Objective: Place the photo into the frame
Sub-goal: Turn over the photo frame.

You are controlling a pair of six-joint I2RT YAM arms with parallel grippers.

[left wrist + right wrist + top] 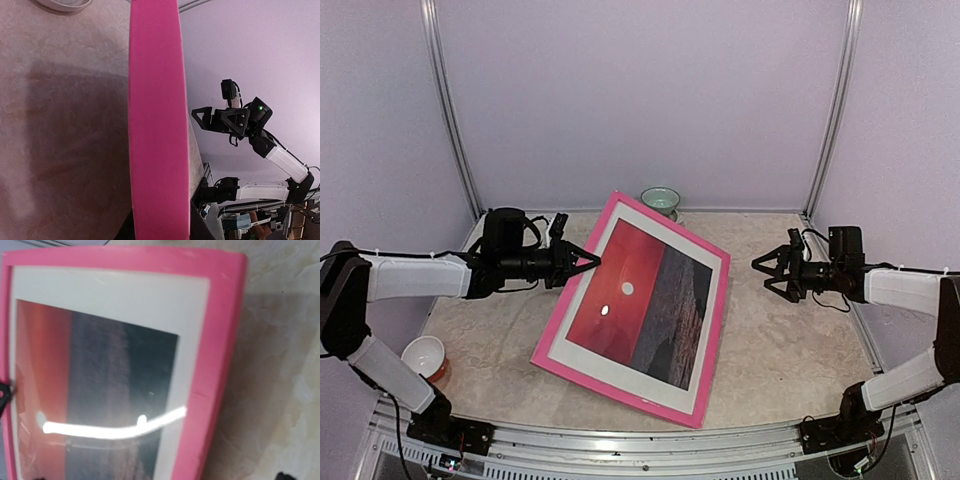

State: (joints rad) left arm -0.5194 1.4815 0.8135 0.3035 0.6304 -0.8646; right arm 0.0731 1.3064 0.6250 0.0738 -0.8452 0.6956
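Note:
My left gripper shifts slightly toward the right gripper next and lowers the held photo frame onto the table (94,167) before opening, since the frame's shadow shows it raised.
The pink frame (716,335) is held slanted over the middle of the table, its left side raised. The red sunset photo (640,300) shows behind its glass, ringed by a white mat (672,392). My left gripper (588,262) is shut on the frame's left rail. In the left wrist view that rail (159,125) runs straight up between my dark fingers (124,231), and a shadow lies on the table under it. My right gripper (763,265) hangs open to the right of the frame, apart from it. Its wrist view looks down on the frame's corner (220,315), the mat (115,295) and the photo (100,375).
A teal bowl (660,200) stands at the back wall behind the frame. At the front left, by my left arm, sits a white and orange cup (423,356). Metal posts mark the back corners of the enclosure.

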